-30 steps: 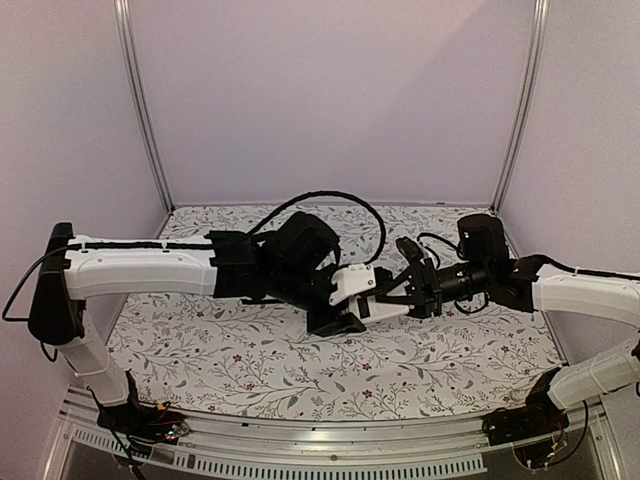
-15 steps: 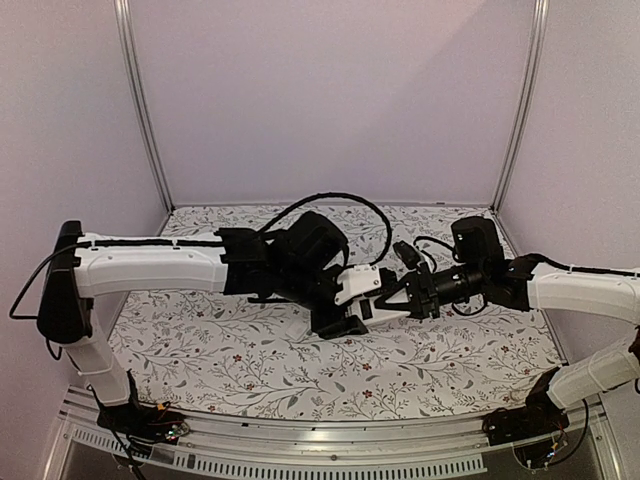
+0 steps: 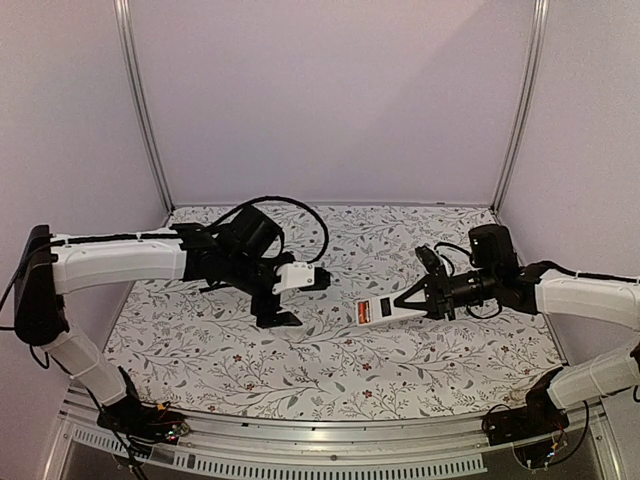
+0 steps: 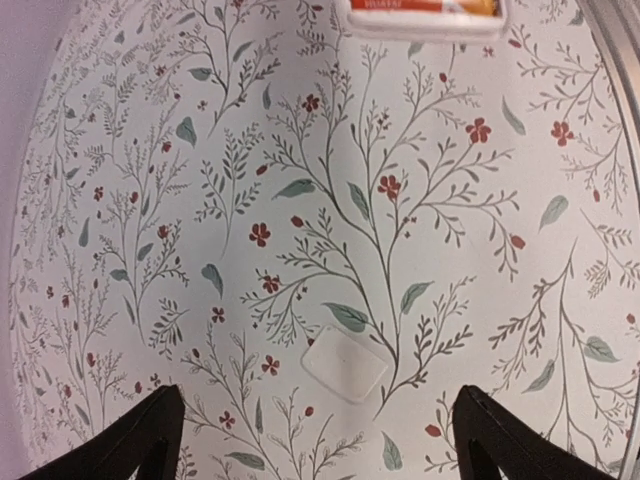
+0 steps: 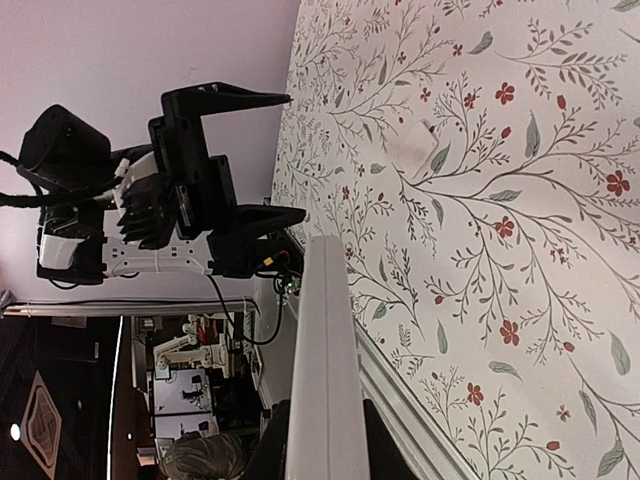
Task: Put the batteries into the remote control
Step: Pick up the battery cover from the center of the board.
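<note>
The left gripper moves down next, turning to straddle the short ends of the cover plate (image 4: 345, 364), then closes on it. The cover plate lies at an angle below my open fingers.
The remote control (image 3: 378, 312) is a slim white handset with orange-red batteries in its open compartment. My right gripper (image 3: 412, 298) is shut on its right end and holds it well above the table. In the right wrist view the remote control (image 5: 325, 370) shows edge-on between my fingers. My left gripper (image 3: 278, 295) hangs open to the left of the remote, apart from it, with nothing between its fingers (image 4: 150, 440). The left wrist view catches the remote control (image 4: 425, 12) at its top edge. Batteries show in the remote control's open compartment.
A small flat white cover plate (image 4: 345, 362) lies on the flowered tablecloth under the left gripper, and also shows as the cover plate (image 5: 418, 143) in the right wrist view. The metal rail (image 3: 330, 440) runs along the near edge. Lilac walls close in the back and sides.
The left gripper has opened wide, let go of the remote and drawn back to the left. The right gripper has kept its hold on the remote and carried it slightly right and lower.
</note>
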`<state>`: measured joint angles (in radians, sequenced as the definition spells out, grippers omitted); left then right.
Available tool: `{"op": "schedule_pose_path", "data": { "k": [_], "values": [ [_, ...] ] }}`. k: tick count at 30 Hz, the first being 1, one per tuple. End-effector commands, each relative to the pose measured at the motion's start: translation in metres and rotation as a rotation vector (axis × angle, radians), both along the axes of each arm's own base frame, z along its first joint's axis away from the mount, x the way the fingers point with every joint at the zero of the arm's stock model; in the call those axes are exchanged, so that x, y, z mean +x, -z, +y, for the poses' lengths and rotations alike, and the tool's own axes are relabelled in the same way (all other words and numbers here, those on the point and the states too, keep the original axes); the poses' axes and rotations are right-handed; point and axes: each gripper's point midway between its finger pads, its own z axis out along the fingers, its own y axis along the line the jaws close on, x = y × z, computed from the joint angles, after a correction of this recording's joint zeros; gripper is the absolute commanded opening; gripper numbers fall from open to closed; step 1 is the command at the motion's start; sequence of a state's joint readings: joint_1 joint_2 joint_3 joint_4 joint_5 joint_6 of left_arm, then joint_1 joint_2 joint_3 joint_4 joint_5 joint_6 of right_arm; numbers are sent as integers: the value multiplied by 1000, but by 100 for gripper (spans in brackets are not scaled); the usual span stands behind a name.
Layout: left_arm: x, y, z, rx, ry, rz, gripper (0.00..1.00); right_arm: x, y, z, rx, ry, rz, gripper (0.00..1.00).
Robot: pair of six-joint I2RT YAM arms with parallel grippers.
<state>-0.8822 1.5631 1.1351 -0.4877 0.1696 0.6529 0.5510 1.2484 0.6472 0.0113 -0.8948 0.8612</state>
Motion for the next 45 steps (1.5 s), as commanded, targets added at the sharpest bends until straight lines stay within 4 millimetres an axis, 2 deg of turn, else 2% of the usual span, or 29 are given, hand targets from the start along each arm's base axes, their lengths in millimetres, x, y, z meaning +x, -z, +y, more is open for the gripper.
{"op": "schedule_pose_path", "data": {
  "k": [1,5,12,20,29,36,40,45],
  "values": [
    [-6,46,25,183,130,66,94,-3,-2,-7,17,-13,-34,0],
    [1,66,29,264,157,108,94,-2,-2,-7,19,-16,-36,0],
    [14,101,31,367,195,185,85,-3,-3,-7,26,-28,-43,0],
    [18,120,25,361,201,270,84,-4,-1,-10,28,-28,-38,0],
    [10,138,34,391,196,302,84,-1,1,-10,26,-29,-33,0],
    [-9,135,52,397,129,307,83,-1,2,-10,25,-26,-33,0],
    [-21,128,54,370,115,283,81,0,2,-10,23,-25,-33,0],
    [-18,124,50,355,70,231,79,1,3,-10,20,-19,-30,0]
  ]
}}
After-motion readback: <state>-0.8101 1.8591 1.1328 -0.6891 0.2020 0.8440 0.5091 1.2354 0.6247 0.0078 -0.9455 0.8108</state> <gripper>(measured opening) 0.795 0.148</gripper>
